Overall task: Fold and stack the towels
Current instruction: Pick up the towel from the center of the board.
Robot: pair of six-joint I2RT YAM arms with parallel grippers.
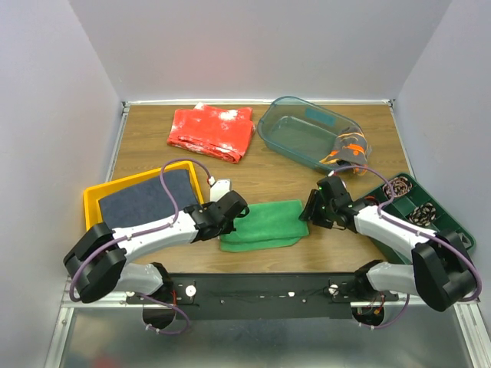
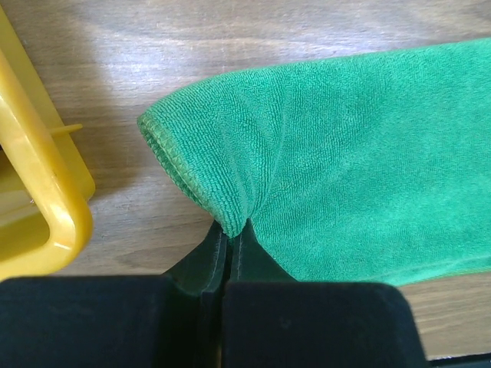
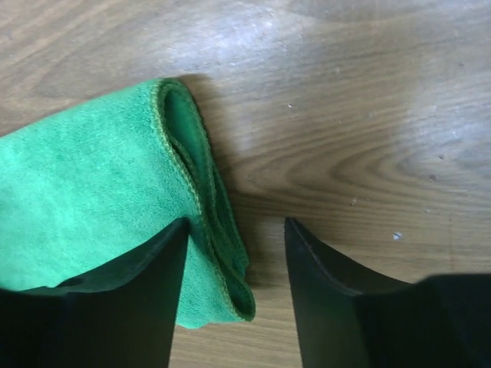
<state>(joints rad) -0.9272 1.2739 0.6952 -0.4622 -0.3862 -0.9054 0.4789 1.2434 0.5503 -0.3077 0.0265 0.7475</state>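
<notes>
I will next ease my right gripper to the left in the top view, onto the green towel's layered edge, because that edge is nearer to one spread finger.
A folded bright green towel (image 1: pixel 265 224) lies on the wooden table between the two arms. My left gripper (image 1: pixel 234 213) is shut on its left edge; in the left wrist view the green towel (image 2: pixel 345 153) bunches into a pinch at the closed fingertips (image 2: pixel 234 226). My right gripper (image 1: pixel 311 213) stands open at the towel's right end; there the green towel's (image 3: pixel 92 184) layered edge lies between the spread fingers (image 3: pixel 237 222). A dark navy towel (image 1: pixel 149 199) rests in the yellow tray (image 1: pixel 96 201). A dark grey towel with orange markings (image 1: pixel 345 149) hangs in the clear bin (image 1: pixel 299 130).
A red white-speckled cloth (image 1: pixel 212 132) lies at the back of the table. A dark green tray (image 1: pixel 453 230) with small objects sits at the right edge. The yellow tray's corner (image 2: pixel 38 192) is close to the left gripper. Grey walls enclose the table.
</notes>
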